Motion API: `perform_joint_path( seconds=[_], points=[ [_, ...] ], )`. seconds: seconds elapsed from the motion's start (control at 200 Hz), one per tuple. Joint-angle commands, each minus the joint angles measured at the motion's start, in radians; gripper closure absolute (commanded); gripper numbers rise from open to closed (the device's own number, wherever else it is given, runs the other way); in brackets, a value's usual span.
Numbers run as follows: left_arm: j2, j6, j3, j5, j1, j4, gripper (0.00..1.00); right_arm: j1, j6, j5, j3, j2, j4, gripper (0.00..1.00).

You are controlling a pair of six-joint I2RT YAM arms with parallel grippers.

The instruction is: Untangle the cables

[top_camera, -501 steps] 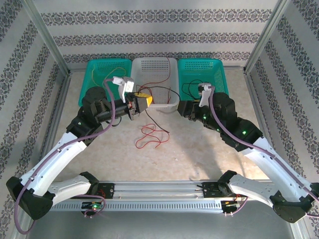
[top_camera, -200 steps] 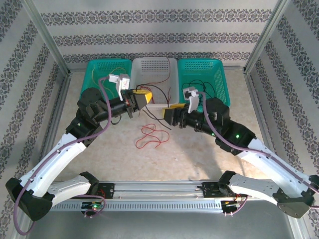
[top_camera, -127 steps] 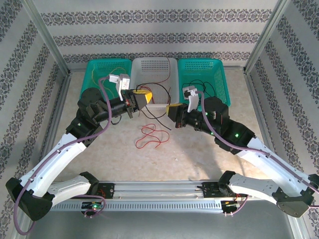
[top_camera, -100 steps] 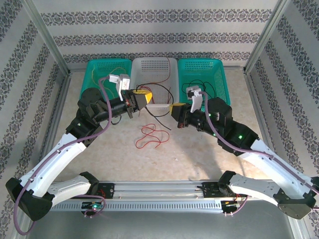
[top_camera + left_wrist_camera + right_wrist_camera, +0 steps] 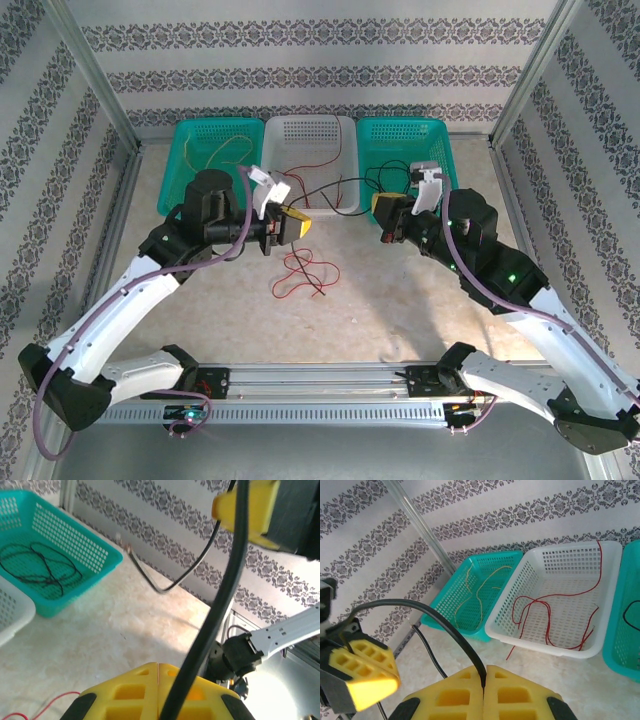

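Note:
Next, my right gripper will move outward and release the black cable over the teal basket [image 5: 631,625], which already holds black cables.
A black cable [image 5: 335,187] spans in an arc between my two grippers above the table. My left gripper [image 5: 297,222] is shut, and the black cable [image 5: 220,600] runs up across its yellow fingers [image 5: 125,695] toward the right gripper [image 5: 245,505]. My right gripper [image 5: 484,672] is shut on the black cable [image 5: 420,607], which leaves the seam between its pads and curves over to the left gripper [image 5: 367,677]. One loose end hangs below. A red cable [image 5: 300,272] lies curled on the table under the left gripper.
Three baskets stand at the back. The left teal basket [image 5: 190,135] holds a yellow cable [image 5: 480,587]. The white basket [image 5: 540,647] holds red cables [image 5: 540,605]. The right teal basket [image 5: 90,545] holds black cables [image 5: 45,570]. Metal frame posts flank the table.
My right gripper has shut on the black cable and pulled back to the right. The left gripper moved down and right, and the cable now stretches between them.

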Motion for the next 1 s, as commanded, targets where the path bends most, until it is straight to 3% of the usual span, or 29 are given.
perform_joint_path(
  seconds=[0.0, 0.05, 0.085, 0.265, 0.5, 0.77, 0.994],
  points=[
    [-0.011, 0.029, 0.002, 0.012, -0.011, -0.015, 0.82, -0.007, -0.023, 0.035, 0.052, 0.023, -0.049, 1.00],
    [-0.021, 0.018, -0.009, -0.047, -0.011, 0.009, 0.48, -0.009, -0.026, 0.054, 0.071, 0.036, -0.075, 1.00],
    [-0.031, 0.010, -0.020, -0.087, -0.011, 0.031, 0.33, -0.012, -0.028, 0.070, 0.087, 0.047, -0.095, 1.00],
    [-0.096, -0.054, -0.089, -0.253, -0.011, 0.162, 0.12, -0.105, -0.027, 0.073, 0.201, 0.133, -0.213, 1.00],
    [-0.129, -0.147, -0.132, -0.580, -0.010, 0.135, 0.07, -0.316, -0.014, -0.044, 0.402, 0.300, -0.268, 0.98],
    [-0.138, -0.191, -0.137, -0.557, -0.010, 0.103, 0.16, -0.543, 0.019, -0.106, 0.545, 0.514, -0.266, 0.95],
    [-0.142, -0.197, -0.139, -0.590, -0.009, 0.064, 0.14, -0.671, 0.033, -0.130, 0.434, 0.641, -0.250, 0.74]
  ],
)
